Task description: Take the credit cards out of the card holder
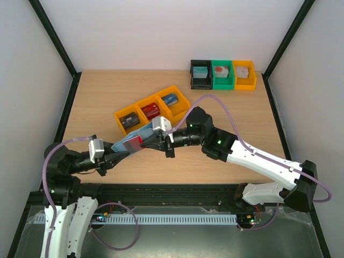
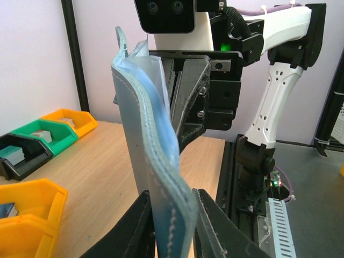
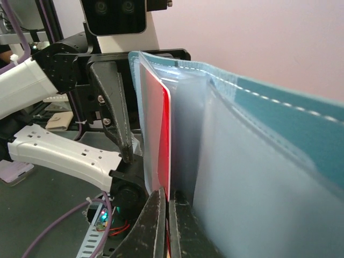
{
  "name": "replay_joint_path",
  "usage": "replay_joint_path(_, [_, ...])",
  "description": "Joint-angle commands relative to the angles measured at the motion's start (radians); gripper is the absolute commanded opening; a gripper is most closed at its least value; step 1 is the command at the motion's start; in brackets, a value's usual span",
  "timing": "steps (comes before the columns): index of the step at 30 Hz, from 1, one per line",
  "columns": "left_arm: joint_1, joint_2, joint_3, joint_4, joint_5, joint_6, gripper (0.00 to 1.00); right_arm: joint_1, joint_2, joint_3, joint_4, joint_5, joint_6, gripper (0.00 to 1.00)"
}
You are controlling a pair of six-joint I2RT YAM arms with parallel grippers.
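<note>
I should move my left gripper to the left in the top view and down next, and let go of the card holder on the table beside the orange bins, because the table is empty there.
A light blue card holder [image 1: 124, 142] hangs above the table between my two grippers. My left gripper [image 2: 172, 228] is shut on its near edge, with the stitched blue holder [image 2: 156, 161] standing upright between the fingers. My right gripper [image 3: 168, 217] is shut on the bottom edge of a red credit card [image 3: 159, 140], which sits in a clear sleeve of the holder [image 3: 252, 177]. In the top view the red card [image 1: 135, 141] shows at the holder's edge, just in front of the right gripper [image 1: 145, 141]. The left gripper [image 1: 119, 153] holds the holder's other end.
A row of three orange bins [image 1: 152, 110] lies just behind the holder, with a dark, a red and a blue item inside. Black, green and orange bins [image 1: 223, 74] stand at the back right. The left wrist view shows those bins [image 2: 45, 134] at its left.
</note>
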Motion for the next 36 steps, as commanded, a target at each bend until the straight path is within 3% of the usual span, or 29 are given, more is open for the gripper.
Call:
replay_joint_path(1, [-0.004,-0.018,-0.007,0.040,0.030,-0.003,0.22,-0.022,-0.032,-0.002,0.040,0.058,0.002,0.02])
replay_joint_path(8, [-0.001,-0.025,-0.016,0.050,0.005,-0.015,0.16,-0.032,-0.053,-0.008,0.001,0.094,-0.011,0.02])
replay_joint_path(13, [-0.001,-0.042,-0.034,0.067,-0.039,-0.036,0.02,-0.038,-0.077,-0.023,-0.024,0.136,-0.015,0.02])
replay_joint_path(21, [0.021,-0.048,-0.071,0.080,-0.239,-0.143,0.02,-0.094,-0.083,-0.031,-0.076,0.210,-0.031,0.02])
replay_joint_path(29, [0.098,-0.106,-0.179,0.133,-0.369,-0.401,0.02,-0.145,-0.070,-0.024,-0.108,0.243,-0.027,0.02])
replay_joint_path(36, [0.176,-0.130,-0.286,0.107,-0.630,-0.557,0.02,-0.149,-0.035,-0.010,-0.158,0.377,-0.048,0.02])
